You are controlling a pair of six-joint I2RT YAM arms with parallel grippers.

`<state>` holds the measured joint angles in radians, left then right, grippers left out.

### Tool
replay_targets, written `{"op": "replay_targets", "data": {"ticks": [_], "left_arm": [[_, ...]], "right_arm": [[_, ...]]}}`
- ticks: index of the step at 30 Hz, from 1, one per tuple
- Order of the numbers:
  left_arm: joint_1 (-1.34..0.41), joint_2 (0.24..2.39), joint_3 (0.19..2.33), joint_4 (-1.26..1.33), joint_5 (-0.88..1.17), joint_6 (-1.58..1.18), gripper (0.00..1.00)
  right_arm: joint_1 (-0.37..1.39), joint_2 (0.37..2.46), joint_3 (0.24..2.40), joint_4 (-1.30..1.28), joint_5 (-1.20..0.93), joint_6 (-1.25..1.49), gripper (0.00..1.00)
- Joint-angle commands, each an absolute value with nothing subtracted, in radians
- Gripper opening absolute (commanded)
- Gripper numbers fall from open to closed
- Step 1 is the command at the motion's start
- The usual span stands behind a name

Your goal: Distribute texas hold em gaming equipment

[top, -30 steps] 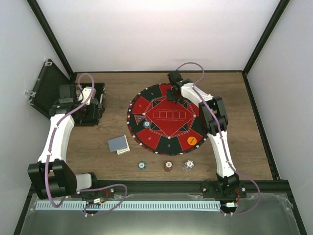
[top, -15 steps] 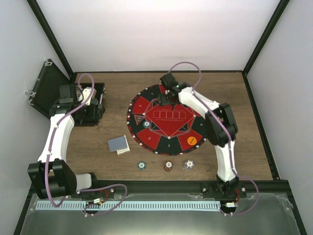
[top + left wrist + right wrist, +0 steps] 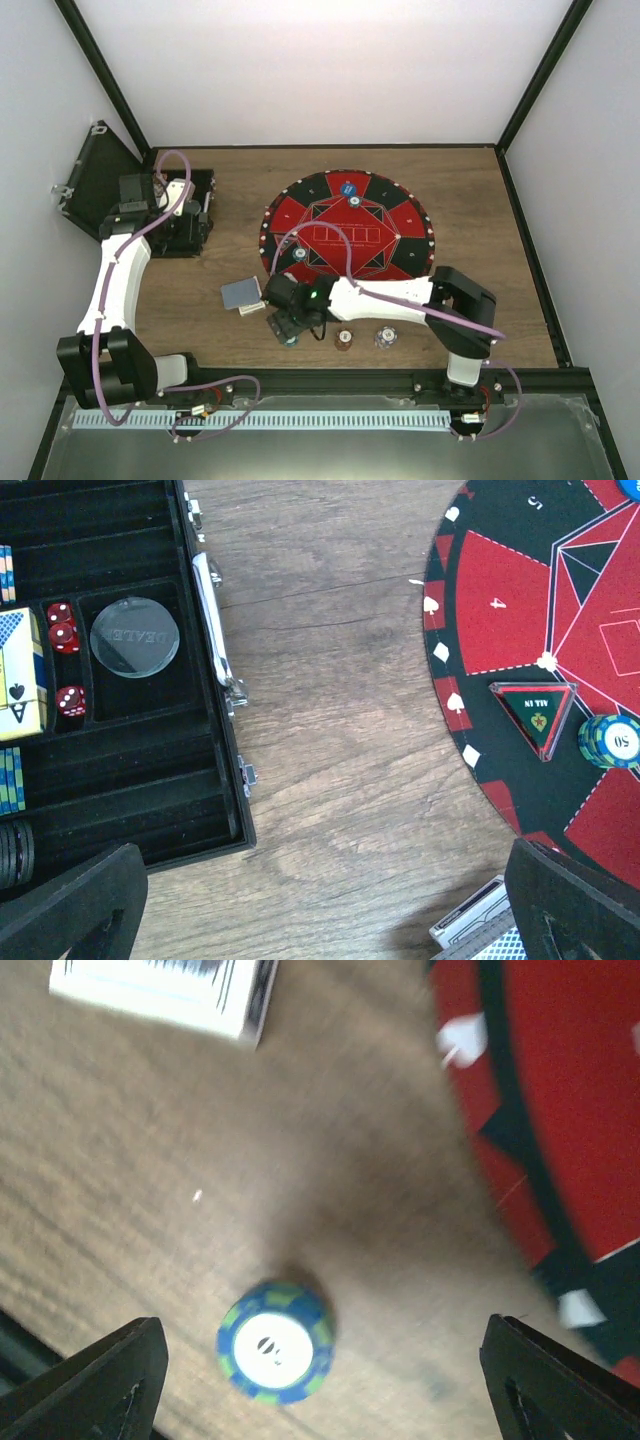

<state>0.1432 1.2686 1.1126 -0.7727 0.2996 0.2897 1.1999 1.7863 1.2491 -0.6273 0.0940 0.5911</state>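
Note:
I should lower my right gripper onto the teal poker chip stack (image 3: 290, 341) (image 3: 275, 1342) and center the open fingertips before closing, because the stack is below and nearer one fingertip.
A teal poker chip stack (image 3: 275, 1342) stands on the wood between the fingers of my right gripper (image 3: 325, 1385), which is open and touches nothing. From above, that gripper (image 3: 285, 322) hovers over the stack (image 3: 290, 341), with dark red chips (image 3: 343, 340) and whitish chips (image 3: 385, 338) to its right. The playing cards (image 3: 243, 295) lie just left. A blue button (image 3: 348, 187) rests on the mat's far segment. My left gripper (image 3: 320, 920) is open and empty over bare wood beside the case.
The round red-and-black mat (image 3: 400, 225) fills the table's middle, with a chip stack (image 3: 610, 740) and a triangular all-in marker (image 3: 533, 712) on its left part. The open black case (image 3: 100, 770) at far left holds a clear dealer disc (image 3: 134, 637) and red dice (image 3: 62, 630).
My right arm swung from the mat's far side to the near left, over the teal chips, and its jaws opened. The blue button now lies on the far segment. The left arm stayed still.

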Motion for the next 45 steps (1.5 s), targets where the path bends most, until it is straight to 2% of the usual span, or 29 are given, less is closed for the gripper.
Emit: {"op": "replay_targets", "data": {"ticks": [1,7,13,23,36,45], "left_arm": [[0.149,1.235,1.103,-0.773,0.311,0.297,1.00],[0.149,1.233,1.106,-0.772,0.314,0.292,1.00],[0.149,1.227,1.108,-0.773,0.314,0.294,1.00],[0.149,1.228,1.112,-0.772,0.316,0.292,1.00],[0.148,1.235,1.117,-0.769,0.319,0.288,1.00],[0.149,1.236,1.112,-0.767,0.319,0.287,1.00]], "right_arm": [[1.274,1.815,1.241,-0.629,0.094,0.693,0.89],[1.306,1.859,1.221,-0.620,0.077,0.709,0.88],[1.306,1.894,1.213,-0.622,0.085,0.698,0.83],[1.305,1.928,1.229,-0.610,0.060,0.677,0.66],[1.339,1.990,1.284,-0.681,0.114,0.655,0.64],[1.339,1.994,1.303,-0.699,0.142,0.654,0.51]]}}
